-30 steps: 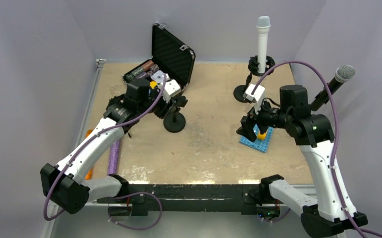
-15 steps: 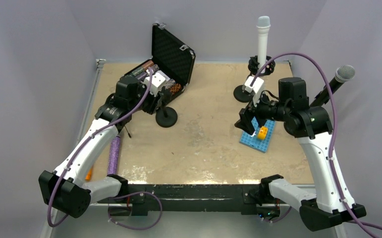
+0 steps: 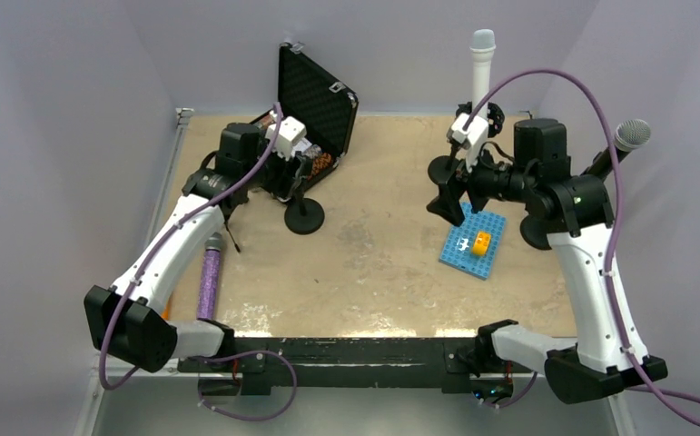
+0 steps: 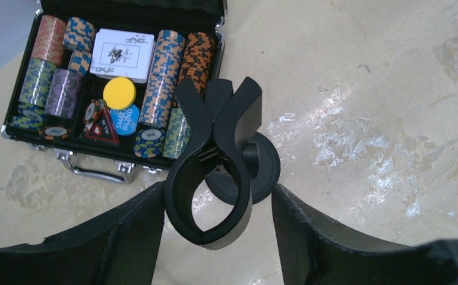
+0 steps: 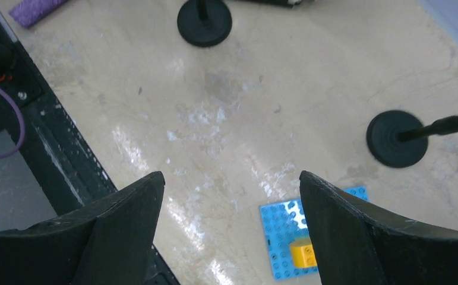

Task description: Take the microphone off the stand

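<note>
My right gripper is inward of the white microphone, which stands upright. It will next move outward and up, tilting level to close around the handle below the head.
A short black stand sits by the case, and its ring clip holds nothing. My left gripper is open around that clip: the left finger touches it, the right finger stands apart. A purple glittery microphone lies flat near the table's left edge. At the back a white microphone stands upright in its stand. At the right a black microphone leans in another stand. My right gripper hangs open and empty over the table near the blue plate.
An open case of poker chips lies just behind the left stand. A blue baseplate carries a yellow brick. Another round stand base sits back right. A small orange object lies at the left edge.
The left arm moved back and to the left, dragging the stand a little leftward, then its jaws widened off the clip. The right arm rose and swung toward the back.
</note>
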You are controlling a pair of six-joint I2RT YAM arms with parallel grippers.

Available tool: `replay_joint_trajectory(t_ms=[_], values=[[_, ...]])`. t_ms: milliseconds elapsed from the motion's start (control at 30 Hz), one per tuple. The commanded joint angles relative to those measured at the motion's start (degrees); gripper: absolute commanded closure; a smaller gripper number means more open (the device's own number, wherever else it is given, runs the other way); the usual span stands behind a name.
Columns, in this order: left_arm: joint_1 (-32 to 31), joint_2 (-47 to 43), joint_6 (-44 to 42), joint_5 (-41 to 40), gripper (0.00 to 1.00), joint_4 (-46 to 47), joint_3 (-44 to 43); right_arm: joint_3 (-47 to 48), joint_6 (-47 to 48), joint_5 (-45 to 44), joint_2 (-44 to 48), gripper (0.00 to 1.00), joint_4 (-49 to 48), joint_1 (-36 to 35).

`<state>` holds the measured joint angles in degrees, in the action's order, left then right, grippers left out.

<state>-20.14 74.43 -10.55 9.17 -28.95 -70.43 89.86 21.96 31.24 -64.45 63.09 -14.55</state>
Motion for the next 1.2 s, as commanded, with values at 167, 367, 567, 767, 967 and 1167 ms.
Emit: replay_joint_trajectory(t_ms=[167,367,567,767,967,1167], values=[[1.0,-0.6,-0.9,0.5,0.17,-7.3,-12.4,24.6,-8.3,-6.4,-9.2,0.14,-6.8,0.2],[1.0,-3.7,-1.6,6.8,0.16,-12.4,-20.3,27.7,-8.2,-24.7,-15.4,0.13,-18.0,0.4],[1.0,-6.9,-7.6,16.8,0.18,-15.4,-20.0,27.7,-9.6,-36.6,-20.4,0.08,-29.8,1.5],[0.9,-10.8,-9.0,22.6,0.19,-16.1,-15.9,26.7,-9.7,-40.8,-23.9,0.09,-33.8,2.7],[0.9,-17.5,-7.0,26.7,0.20,-12.5,-12.5,22.3,-7.9,-43.1,-25.7,0.10,-34.1,3.3],[0.8,-20.5,-6.4,31.2,0.20,-11.4,-9.6,15.9,-5.8,-43.8,-26.5,0.15,-40.9,4.7]])
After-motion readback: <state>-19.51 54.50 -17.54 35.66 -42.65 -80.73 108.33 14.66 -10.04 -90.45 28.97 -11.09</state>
